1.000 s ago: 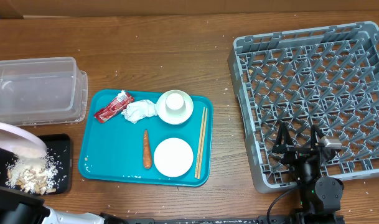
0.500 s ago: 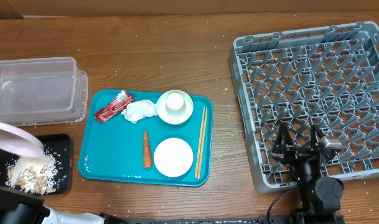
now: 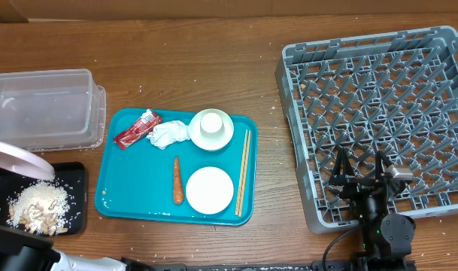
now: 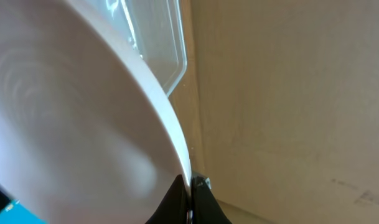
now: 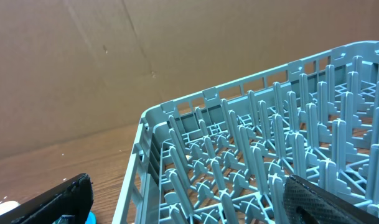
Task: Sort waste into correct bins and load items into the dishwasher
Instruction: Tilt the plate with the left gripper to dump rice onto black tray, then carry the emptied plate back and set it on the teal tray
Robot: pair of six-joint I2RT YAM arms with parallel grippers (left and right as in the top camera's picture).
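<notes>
The robot's left gripper will next move across and down to release the plate in the bare tray space beside the carrot (image 3: 177, 181), which is to the gripper's right in the overhead view.
My left gripper (image 4: 189, 208) is shut on the rim of the pale pink plate (image 3: 14, 160), held tilted over the flat black tray (image 3: 77, 197) at the far left. White rice scraps (image 3: 37, 205) lie heaped on that tray. The clear tub (image 3: 44, 109) stands behind it. On the teal serving tray (image 3: 134, 197) lie the red wrapper (image 3: 137, 129), the tissue (image 3: 168, 134), the carrot (image 3: 177, 181), a cup in a bowl (image 3: 211, 128), a small white dish (image 3: 209, 189) and the chopsticks (image 3: 244, 172). My right gripper (image 3: 358, 175) is open and empty over the grey dish rack (image 3: 379, 113).
Loose rice grains are scattered on the wooden table around the teal tray and near the rack. A cardboard wall runs along the back edge of the table. The rack (image 5: 251, 155) fills the right wrist view.
The plate has tipped back and risen a little off the black tray. The rice has slid off it and now lies in a heap on the tray. The right arm has not moved.
</notes>
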